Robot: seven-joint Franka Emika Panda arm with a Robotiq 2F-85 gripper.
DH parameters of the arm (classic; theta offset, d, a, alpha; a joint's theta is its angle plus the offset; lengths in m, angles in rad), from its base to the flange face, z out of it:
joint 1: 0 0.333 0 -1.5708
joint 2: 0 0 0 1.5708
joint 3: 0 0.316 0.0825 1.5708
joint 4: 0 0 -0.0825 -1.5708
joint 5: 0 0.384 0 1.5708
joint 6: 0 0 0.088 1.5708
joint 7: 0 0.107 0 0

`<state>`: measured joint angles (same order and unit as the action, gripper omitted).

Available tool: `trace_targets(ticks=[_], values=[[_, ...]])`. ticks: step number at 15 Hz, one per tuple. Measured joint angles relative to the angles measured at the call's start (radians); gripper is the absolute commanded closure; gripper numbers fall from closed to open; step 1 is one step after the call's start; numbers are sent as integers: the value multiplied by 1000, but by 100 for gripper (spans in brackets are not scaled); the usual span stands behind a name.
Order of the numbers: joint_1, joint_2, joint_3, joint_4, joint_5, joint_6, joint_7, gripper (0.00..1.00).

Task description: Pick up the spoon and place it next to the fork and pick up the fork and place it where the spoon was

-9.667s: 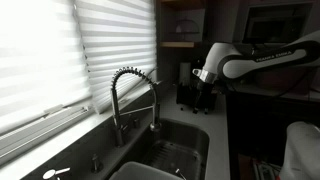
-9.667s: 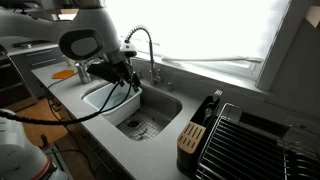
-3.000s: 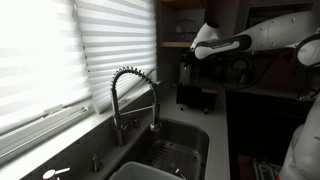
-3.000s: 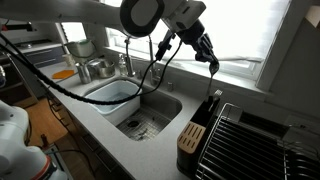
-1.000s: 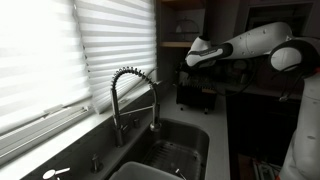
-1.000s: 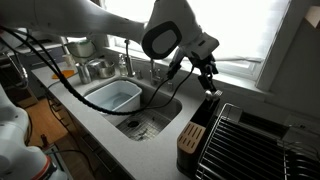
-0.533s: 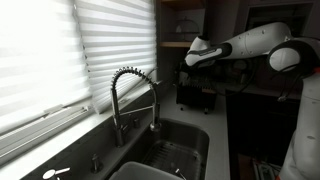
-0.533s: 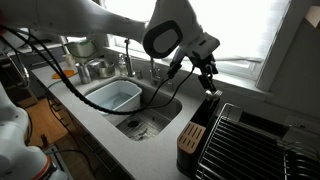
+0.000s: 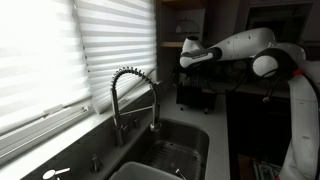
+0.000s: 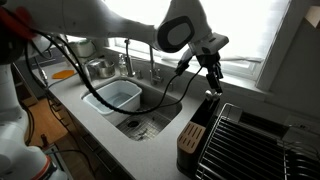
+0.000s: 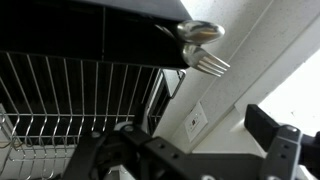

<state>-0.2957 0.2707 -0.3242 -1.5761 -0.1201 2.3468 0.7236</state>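
My gripper turns and moves onto the fork's teeth next, beyond its fingers toward the wrist view's top, since the teeth slant across the gripper's opening.
A metal spoon (image 11: 200,31) and a metal fork (image 11: 208,62) stick out side by side from the black utensil holder (image 11: 100,30) in the wrist view. The holder stands on the counter beside the sink in both exterior views (image 10: 195,128) (image 9: 195,95); the cutlery is too small to make out in exterior view 1 but shows in exterior view 2. My gripper (image 10: 213,70) (image 9: 186,63) hangs just above the holder. In the wrist view its fingers (image 11: 180,138) are spread apart with nothing between them.
A wire dish rack (image 10: 250,140) (image 11: 70,95) stands right beside the holder. A white tub (image 10: 115,97) sits in the sink (image 10: 145,118) below a coiled faucet (image 9: 125,90). A window with blinds (image 9: 50,60) runs along the counter's back.
The arm travelled to above the utensil holder. In the last second the gripper shifted slightly toward the window and stayed at about the same height.
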Motion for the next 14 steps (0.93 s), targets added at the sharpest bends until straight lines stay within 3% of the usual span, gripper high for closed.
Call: trace_targets(ticks=[5,11,12,13,14], values=[[-1,109,5,117,0,-72,-167,0],[-32,174,26,159,76,-72,-452,0],[-39,179,31,160,88,-72,-488,5],[-45,182,36,162,100,-72,-519,26],[-50,185,40,163,109,-72,-546,29]])
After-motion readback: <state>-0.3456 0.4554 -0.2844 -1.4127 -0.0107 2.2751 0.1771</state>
